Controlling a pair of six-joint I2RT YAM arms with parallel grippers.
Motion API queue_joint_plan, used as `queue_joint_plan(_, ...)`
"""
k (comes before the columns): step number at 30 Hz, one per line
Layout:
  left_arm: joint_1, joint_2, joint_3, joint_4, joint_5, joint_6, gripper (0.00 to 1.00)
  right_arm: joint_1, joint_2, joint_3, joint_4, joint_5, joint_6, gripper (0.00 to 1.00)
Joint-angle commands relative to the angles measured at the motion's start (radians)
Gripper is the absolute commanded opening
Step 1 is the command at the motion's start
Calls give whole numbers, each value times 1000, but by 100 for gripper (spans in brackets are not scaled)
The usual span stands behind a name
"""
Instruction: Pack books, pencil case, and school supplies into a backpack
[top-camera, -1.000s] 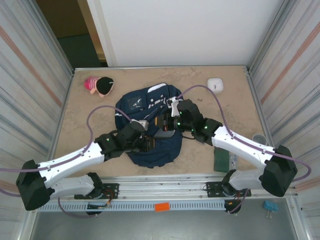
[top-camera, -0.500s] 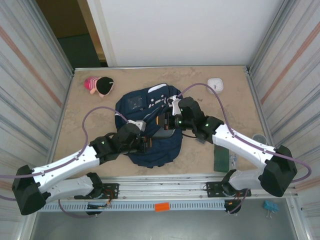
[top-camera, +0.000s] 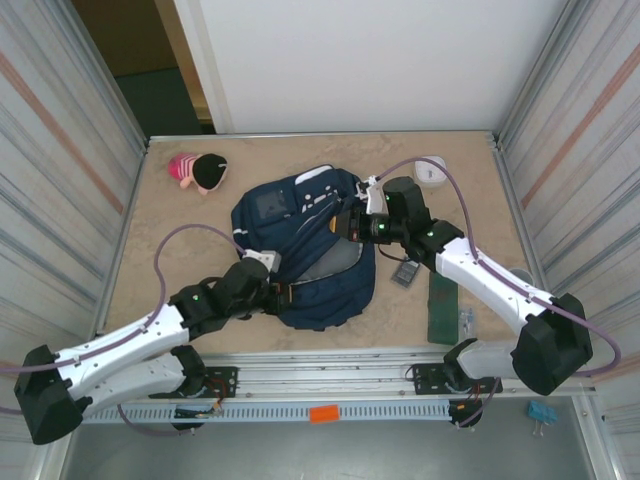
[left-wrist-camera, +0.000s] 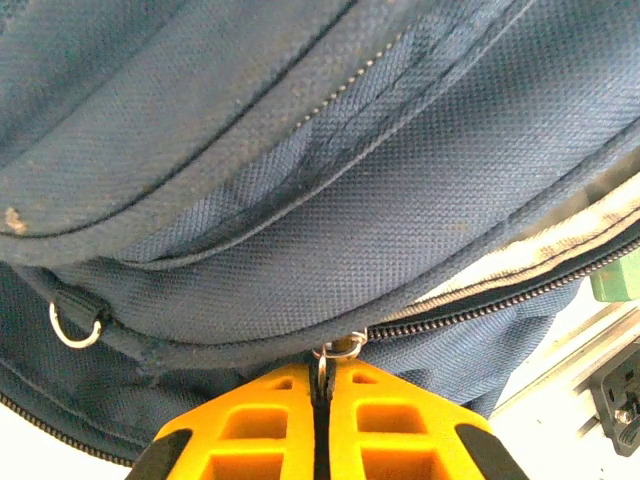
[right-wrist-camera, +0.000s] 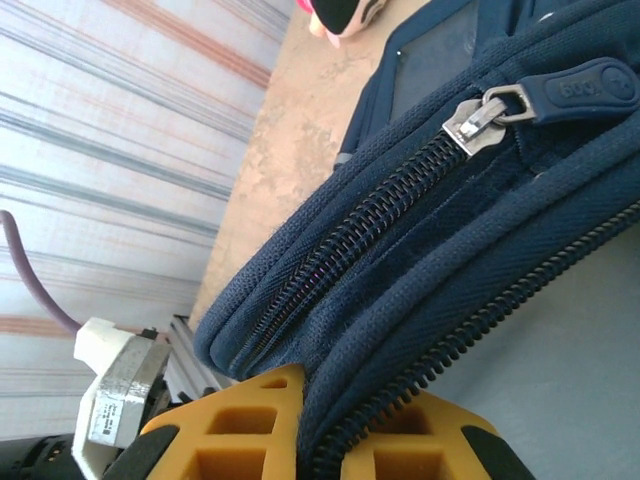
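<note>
The left gripper moves outward around the backpack's side facing the pink and black plush toy next and releases the ring there, since the zipper is open only partway.
The navy backpack lies mid-table. My left gripper sits at its near edge, shut on the metal zipper pull ring. To the right of the ring the zipper gapes, showing pale lining. My right gripper is at the bag's right side, shut on the fabric rim beside the zipper teeth. A dark green book lies near right, with a tiny silvery item beside it. The dark grey calculator lies right of the bag. The pink and black plush toy rests at the far left.
A white square device sits at the far right corner, near my right arm's cable. A small round object lies by the right wall. Corrugated walls close in both sides. A metal rail runs along the near edge.
My left gripper shut on the zipper pull and drew back toward the near left. My right gripper moved away and to the right with the rim, uncovering the calculator. The bag's opening widened.
</note>
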Motion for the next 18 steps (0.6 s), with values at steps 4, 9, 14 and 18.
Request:
queue_joint_plan(4, 8, -5, 13, 176, 30, 77, 0, 79, -32, -96, 246, 58, 142, 46)
queue_joint_plan(9, 8, 53, 68, 223, 87, 104, 0, 184, -23, -178, 363, 183, 238, 53)
queue_joint_plan(14, 8, 53, 66, 255, 104, 106, 0, 227, 27, -189, 391, 236, 258, 43)
queue_joint_plan(18, 7, 30, 53, 182, 27, 92, 0, 212, 29, -168, 368, 211, 226, 12)
